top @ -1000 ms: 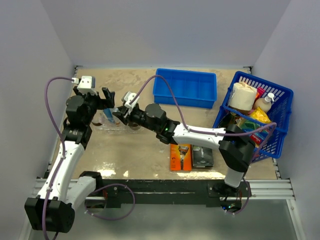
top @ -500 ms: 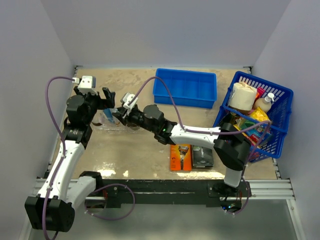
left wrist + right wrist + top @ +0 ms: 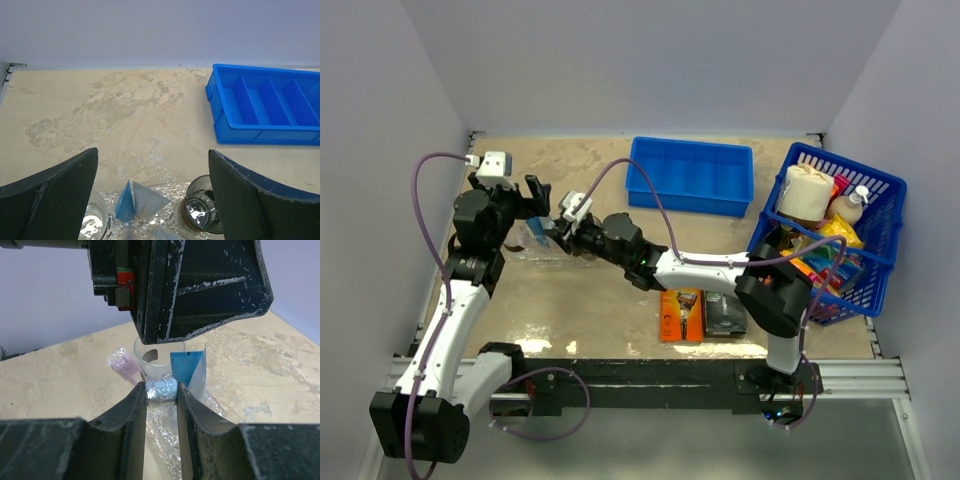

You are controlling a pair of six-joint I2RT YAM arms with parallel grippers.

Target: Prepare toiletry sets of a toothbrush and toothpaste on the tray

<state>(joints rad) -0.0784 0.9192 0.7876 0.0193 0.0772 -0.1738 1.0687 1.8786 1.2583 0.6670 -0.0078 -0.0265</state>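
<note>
My right gripper is just above the clear tray (image 3: 550,256) (image 3: 166,442) beside the toothpaste, so it needs to go down a little toward that tray and release the wrapped toothbrush.
My right gripper (image 3: 161,392) is shut on the toothbrush, a pale blue stick in crinkly clear wrap, and a separate pink stick lies beyond it to the left. Just beyond stand a clear cup (image 3: 159,359) and the blue-and-white toothpaste box (image 3: 187,370), tilted on edge. In the left wrist view my left gripper (image 3: 152,155) hangs open above the toothpaste (image 3: 134,200), with a cup (image 3: 202,210) to its right and another cup (image 3: 93,221) to its left. From above, the left gripper (image 3: 536,200) and the right gripper (image 3: 558,232) meet over the faint clear tray (image 3: 524,256).
A solid blue bin (image 3: 690,175) sits at the back centre. A blue lattice basket (image 3: 832,235) full of goods stands at the right. An orange razor pack (image 3: 681,314) and a dark one (image 3: 725,314) lie near the front, under the right arm.
The right arm's elbow has swung a little further left, while its gripper has lowered the toothbrush slightly over the tray. The left arm has stayed put, jaws wide.
</note>
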